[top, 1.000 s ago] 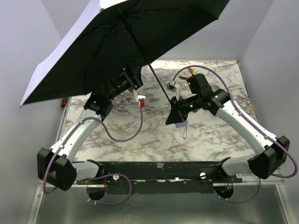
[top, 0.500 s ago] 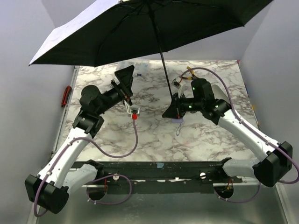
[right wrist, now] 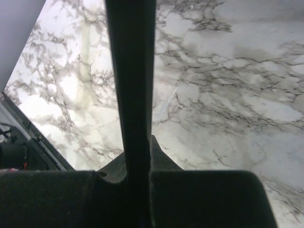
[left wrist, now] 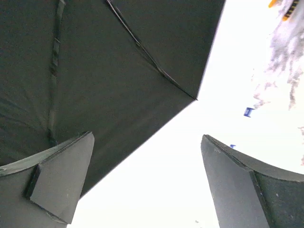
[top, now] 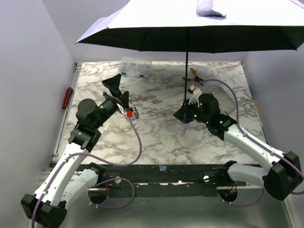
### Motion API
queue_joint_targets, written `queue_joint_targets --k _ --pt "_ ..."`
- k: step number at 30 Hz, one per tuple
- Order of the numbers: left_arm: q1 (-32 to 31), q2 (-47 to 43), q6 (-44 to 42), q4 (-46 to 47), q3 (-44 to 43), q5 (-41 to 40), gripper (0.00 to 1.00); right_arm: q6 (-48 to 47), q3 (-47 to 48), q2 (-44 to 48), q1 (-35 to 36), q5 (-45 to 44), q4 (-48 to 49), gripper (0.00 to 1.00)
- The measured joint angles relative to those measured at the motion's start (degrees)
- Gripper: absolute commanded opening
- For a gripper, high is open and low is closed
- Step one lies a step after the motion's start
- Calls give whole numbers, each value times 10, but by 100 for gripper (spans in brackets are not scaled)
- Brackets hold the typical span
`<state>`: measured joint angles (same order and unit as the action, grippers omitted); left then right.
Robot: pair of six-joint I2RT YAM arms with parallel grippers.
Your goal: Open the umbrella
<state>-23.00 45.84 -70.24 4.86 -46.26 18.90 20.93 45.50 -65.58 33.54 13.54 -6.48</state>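
Observation:
Next, the right gripper lowers the lower end of the umbrella's stem toward the marble table, then opens, as the umbrella's canopy is already spread open.
The umbrella is open. Its canopy [top: 190, 28], pale lavender outside and black inside, spreads across the top of the top view. Its thin black shaft [top: 186, 76] stands nearly upright. My right gripper [top: 183, 115] is shut on the shaft's lower end, and the small lavender handle [top: 185, 126] shows just below it. In the right wrist view the shaft [right wrist: 130, 85] runs between my closed right gripper [right wrist: 137, 164]. My left gripper [top: 116, 88] is open and empty, pointing up, left of the shaft. The left wrist view shows the black underside [left wrist: 104, 71] above my left gripper [left wrist: 147, 175].
A clear plastic compartment box [top: 135, 66] lies at the back of the marble table [top: 156, 133]. Yellow-handled pliers [top: 194, 73] lie behind the shaft. A red object [top: 68, 97] sits at the table's left edge. Grey walls close in left and right.
The umbrella has swung from a leftward tilt to upright, its canopy shifting right. My left arm has drawn back from under the canopy, its gripper open. My right gripper kept its hold.

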Motion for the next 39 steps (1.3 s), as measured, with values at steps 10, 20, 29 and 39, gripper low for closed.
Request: queue_joint_targets --k 10,20,29,39 --pt "18 17 154 -92 -14 -54 99 -15 -52 49 -5 -85 30 1" --pt "91 74 395 -187 -114 -49 99 1 -101 29 -42 -120 76 3" --pt "175 100 504 -239 -99 -39 99 -4 -165 -5 -44 -104 163 53" --pt "259 103 578 -277 -82 -4 99 -83 -165 5 -46 -122 178 88"
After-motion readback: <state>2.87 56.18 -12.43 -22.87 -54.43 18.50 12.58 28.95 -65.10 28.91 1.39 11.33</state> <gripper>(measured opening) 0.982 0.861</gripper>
